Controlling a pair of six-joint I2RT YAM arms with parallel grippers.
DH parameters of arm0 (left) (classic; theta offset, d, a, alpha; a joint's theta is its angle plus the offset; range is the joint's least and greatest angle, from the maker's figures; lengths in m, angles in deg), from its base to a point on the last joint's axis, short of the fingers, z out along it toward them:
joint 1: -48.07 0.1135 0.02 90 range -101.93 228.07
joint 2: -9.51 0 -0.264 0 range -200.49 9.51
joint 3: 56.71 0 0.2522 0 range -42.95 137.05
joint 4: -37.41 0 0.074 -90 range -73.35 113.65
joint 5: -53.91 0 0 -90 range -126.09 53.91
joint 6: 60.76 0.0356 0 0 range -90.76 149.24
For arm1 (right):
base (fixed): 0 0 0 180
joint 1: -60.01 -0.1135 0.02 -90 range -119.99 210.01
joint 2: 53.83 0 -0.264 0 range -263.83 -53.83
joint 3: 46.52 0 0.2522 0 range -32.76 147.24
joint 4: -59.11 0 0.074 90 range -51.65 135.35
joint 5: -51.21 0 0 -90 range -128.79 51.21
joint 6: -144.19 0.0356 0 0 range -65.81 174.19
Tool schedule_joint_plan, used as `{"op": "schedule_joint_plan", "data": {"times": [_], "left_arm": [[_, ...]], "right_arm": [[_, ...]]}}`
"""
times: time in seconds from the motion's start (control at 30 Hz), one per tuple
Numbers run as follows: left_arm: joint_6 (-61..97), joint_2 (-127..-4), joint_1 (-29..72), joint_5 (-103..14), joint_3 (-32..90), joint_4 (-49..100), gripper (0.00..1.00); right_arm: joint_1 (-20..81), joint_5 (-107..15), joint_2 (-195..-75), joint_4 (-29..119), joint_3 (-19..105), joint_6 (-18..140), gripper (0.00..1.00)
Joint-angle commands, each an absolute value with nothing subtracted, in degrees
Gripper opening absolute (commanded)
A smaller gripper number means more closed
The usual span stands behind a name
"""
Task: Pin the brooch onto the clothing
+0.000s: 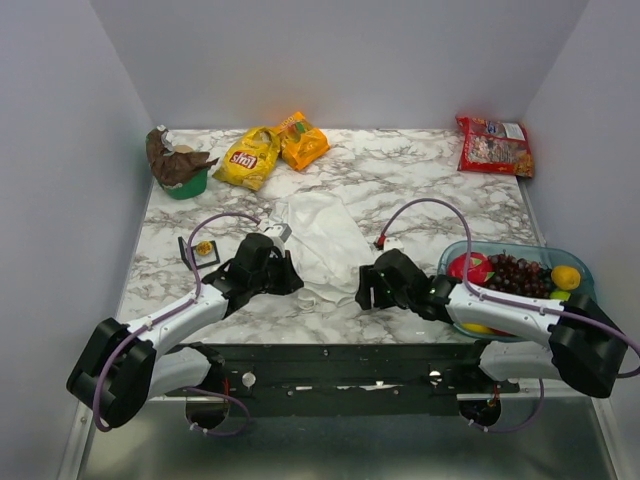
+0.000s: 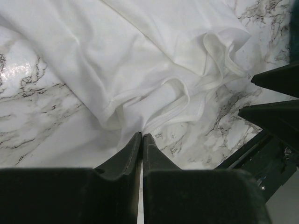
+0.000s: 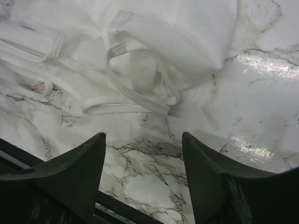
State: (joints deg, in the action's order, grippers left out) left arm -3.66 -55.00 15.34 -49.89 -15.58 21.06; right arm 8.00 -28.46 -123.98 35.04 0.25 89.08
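Note:
My open right gripper should next gently move its fingers outward to either side of the strap's near corner and close, because that corner sticks out from the garment just outward of the gripper.
The white clothing [image 1: 322,240] lies crumpled in the middle of the marble table. The brooch [image 1: 204,247], a tiny gold disc, sits on a small black square frame [image 1: 196,256] at the left, apart from both grippers. My left gripper [image 1: 287,277] is at the garment's near left edge. In the left wrist view its jaws [image 2: 142,136] are shut with the tips pinching the bunched hem of the clothing [image 2: 140,60]. My right gripper [image 1: 364,287] is open and empty. In the right wrist view it [image 3: 142,139] is over bare marble just short of the garment's banded opening [image 3: 133,74].
A blue tray [image 1: 500,246] with grapes, a red fruit and a lemon [image 1: 566,277] stands at the right beside my right arm. At the back are a green bowl [image 1: 183,183], yellow [image 1: 247,158] and orange [image 1: 303,141] snack bags, and a red bag [image 1: 494,144]. A black bar [image 1: 320,356] runs along the near edge.

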Motion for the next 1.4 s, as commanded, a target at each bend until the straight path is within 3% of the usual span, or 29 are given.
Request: {"op": "schedule_joint_plan", "data": {"times": [0.0, 0.43, 0.53, 0.57, 0.77, 0.93, 1.07, 1.2, 1.3, 1.37], "left_arm": [[-3.72, -54.30, 15.99, -52.61, -16.23, 22.77, 0.12], [-2.84, -53.42, 16.69, -53.40, -16.06, 21.81, 0.12], [-2.84, -53.33, 16.87, -53.40, -16.15, 21.63, 0.12], [-2.84, -53.16, 16.87, -53.14, -16.23, 21.63, 0.12], [-2.58, -52.45, 17.04, -53.40, -16.50, 21.63, 0.21], [-1.87, -52.89, 17.04, -54.72, -16.94, 21.81, 0.30], [-1.44, -53.16, 17.04, -55.25, -17.20, 21.98, 0.29], [-0.12, -53.68, 15.12, -55.17, -16.24, 22.26, 0.43], [3.31, -52.29, 10.20, -47.72, -13.95, 18.92, 0.58], [4.36, -51.49, 8.09, -44.63, -12.38, 18.03, 0.61]], "right_arm": [[8.15, -26.84, -126.51, 37.78, 0.63, 90.75, 0.72], [8.33, -18.49, -135.48, 37.87, 5.38, 90.40, 0.58], [8.41, -17.70, -136.36, 37.88, 6.26, 89.35, 0.37], [8.33, -17.52, -135.49, 37.79, 6.18, 89.35, 0.26], [8.33, -17.43, -130.48, 36.03, 4.16, 88.91, 0.04], [8.41, -18.40, -130.12, 35.24, 3.36, 88.91, 0.02], [8.33, -18.66, -130.56, 35.32, 3.10, 89.78, 0.02], [8.41, -19.54, -130.65, 35.59, 3.01, 89.87, 0.02], [8.41, -19.98, -130.21, 35.59, 2.92, 89.70, 0.02], [8.41, -20.16, -129.95, 35.68, 2.92, 89.61, 0.02]]}}
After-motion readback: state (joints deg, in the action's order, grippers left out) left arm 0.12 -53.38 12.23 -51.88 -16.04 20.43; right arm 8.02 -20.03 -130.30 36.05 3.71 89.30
